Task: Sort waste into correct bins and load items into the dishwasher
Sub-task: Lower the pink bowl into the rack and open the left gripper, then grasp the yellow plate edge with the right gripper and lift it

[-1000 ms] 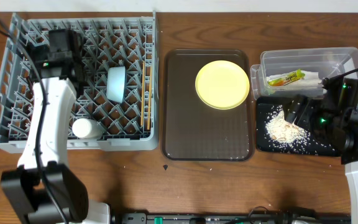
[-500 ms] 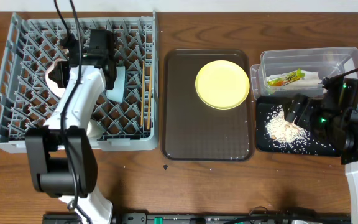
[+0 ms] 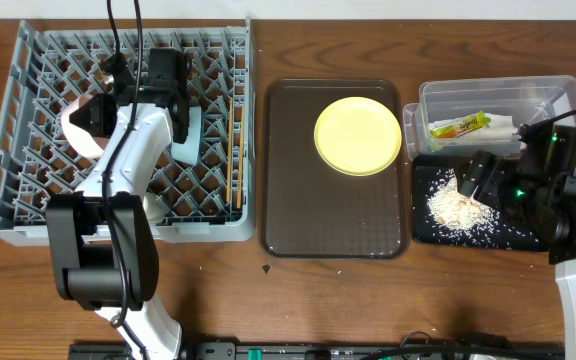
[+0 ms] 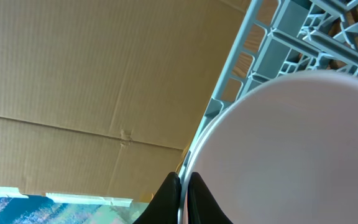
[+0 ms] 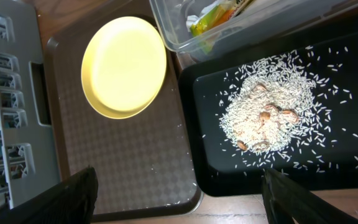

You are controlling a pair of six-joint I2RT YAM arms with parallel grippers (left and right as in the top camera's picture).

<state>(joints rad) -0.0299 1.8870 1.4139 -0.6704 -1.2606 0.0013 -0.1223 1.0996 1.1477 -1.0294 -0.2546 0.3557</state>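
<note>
My left gripper carries the pink bowl (image 3: 73, 128) toward the light blue bowl (image 3: 188, 135) next, then down into the dish rack's wires beside it.
My left gripper (image 3: 98, 108) is shut on the rim of the pink bowl (image 3: 73, 128) and holds it tilted over the grey dish rack (image 3: 28, 215). In the left wrist view the fingers (image 4: 182, 194) pinch the bowl's rim (image 4: 291, 149). The rack also holds the light blue bowl (image 3: 188, 135), the chopsticks (image 3: 233, 150) and the white cup (image 3: 140, 207). The yellow plate (image 3: 358, 135) lies on the brown tray (image 3: 333, 225). My right gripper (image 3: 476, 176) is open and empty above the rice (image 3: 458, 205) in the black tray (image 3: 423, 230). The sachet (image 3: 460, 125) and napkin (image 3: 503, 128) lie in the clear tub (image 3: 488, 92).
In the right wrist view the open fingers (image 5: 179, 199) frame the brown tray's corner (image 5: 185, 186), with the plate (image 5: 124, 66), rice (image 5: 266, 115) and tub (image 5: 241, 31) beyond. Stray rice grains lie across the black tray (image 5: 328, 162). Cardboard lies beyond the rack's edge (image 4: 253, 37).
My left arm has swung right over the rack, and the pink bowl has come into view in its gripper, then shifted slightly left. The right arm has not moved.
</note>
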